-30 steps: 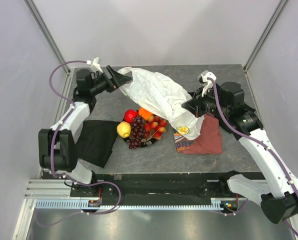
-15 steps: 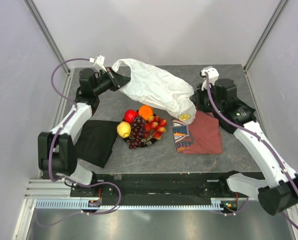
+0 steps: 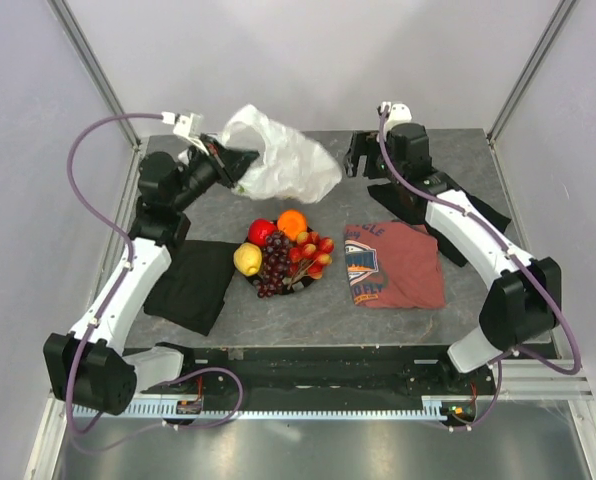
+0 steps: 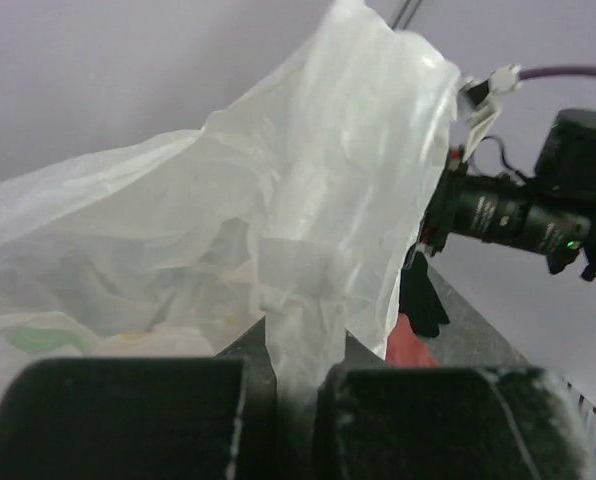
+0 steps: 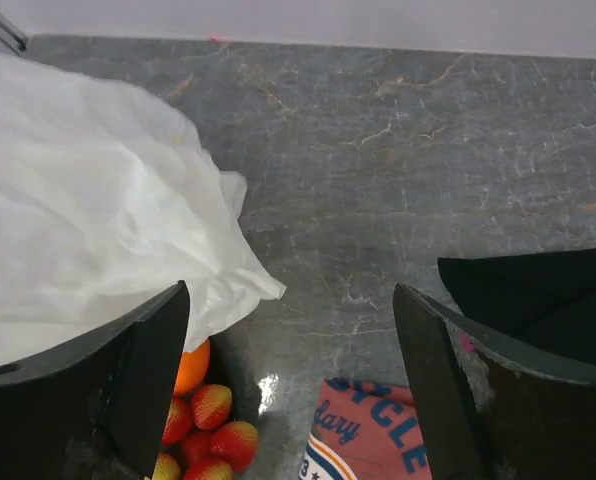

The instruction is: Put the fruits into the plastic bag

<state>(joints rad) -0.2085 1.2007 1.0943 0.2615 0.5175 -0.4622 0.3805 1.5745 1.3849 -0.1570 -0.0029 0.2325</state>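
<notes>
My right gripper should next go left in the top view and back, onto the bag's loose edge, as only my left gripper holds the bag.
The plastic bag [image 3: 278, 158] hangs bunched at the back left, a twisted strip of it [image 4: 300, 330] pinched in my shut left gripper [image 3: 240, 166]. The fruits lie heaped in the table's middle: a red apple [image 3: 261, 232], an orange [image 3: 292, 222], a yellow lemon [image 3: 247, 259], dark grapes [image 3: 275, 263] and several small red-yellow fruits [image 3: 315, 256]. My right gripper [image 3: 356, 156] is open at the back centre, apart from the bag, nothing between its fingers. In the right wrist view the bag [image 5: 88, 250] drapes at left above the orange [image 5: 191, 368] and the small red-yellow fruits [image 5: 213, 440].
A red printed T-shirt [image 3: 395, 264] lies flat right of the fruits. One black cloth [image 3: 190, 284] lies at the front left, another [image 3: 448, 215] under the right arm. The grey table [image 3: 308, 310] ends at a metal rail in front.
The right gripper let go of the bag and swung back and left. The bag, stretched between both grippers before, now hangs bunched from the left gripper, which shut on it and lifted.
</notes>
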